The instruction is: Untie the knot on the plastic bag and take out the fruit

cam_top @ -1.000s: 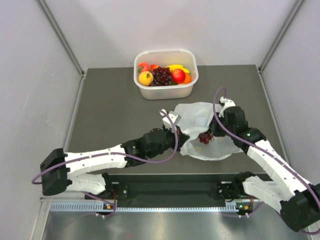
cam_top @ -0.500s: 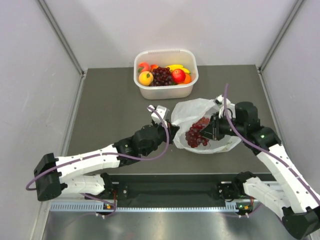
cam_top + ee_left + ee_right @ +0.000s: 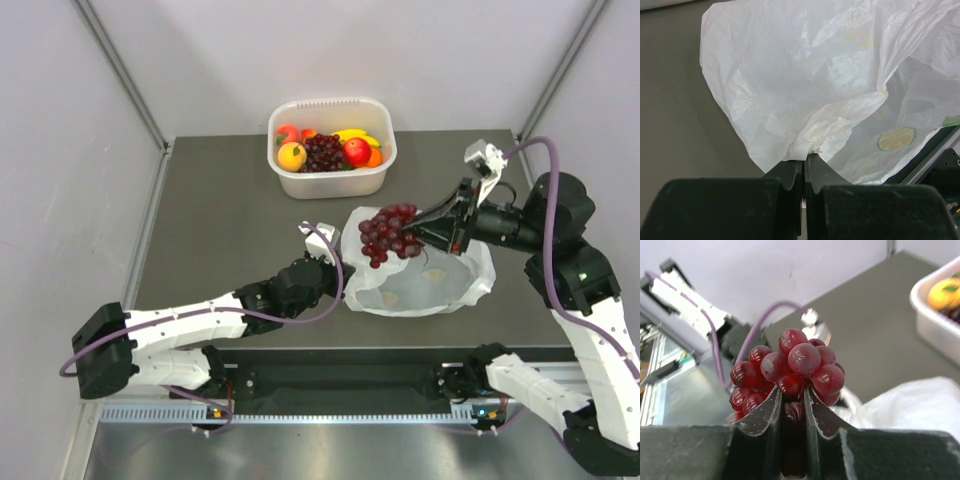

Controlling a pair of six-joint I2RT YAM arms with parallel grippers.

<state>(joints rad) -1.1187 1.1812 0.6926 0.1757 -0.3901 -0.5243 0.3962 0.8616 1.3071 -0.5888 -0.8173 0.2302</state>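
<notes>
The robot's right gripper will next move outward from the bag and then down over the orange in the white tub, since the other fruit is gathered there.
The white plastic bag (image 3: 420, 275) lies open on the dark table right of centre, with lemon prints showing inside; it fills the left wrist view (image 3: 805, 75). No knot shows. My left gripper (image 3: 340, 272) is shut on the bag's left edge (image 3: 812, 140). My right gripper (image 3: 428, 228) is shut on a red grape bunch (image 3: 388, 232) and holds it in the air above the bag's far left part. In the right wrist view the grape bunch (image 3: 790, 370) sits between the fingertips (image 3: 764, 412). No other fruit shows in the bag.
A white tub (image 3: 332, 146) at the back centre holds an apple, peaches, an orange, a dark grape bunch and bananas. Its corner shows in the right wrist view (image 3: 935, 310). Grey walls stand on three sides of the table.
My right gripper has pulled the red grape bunch out of the bag and lifted it up and toward the back. The bag has opened wider. My left gripper has kept hold of the bag's edge.
</notes>
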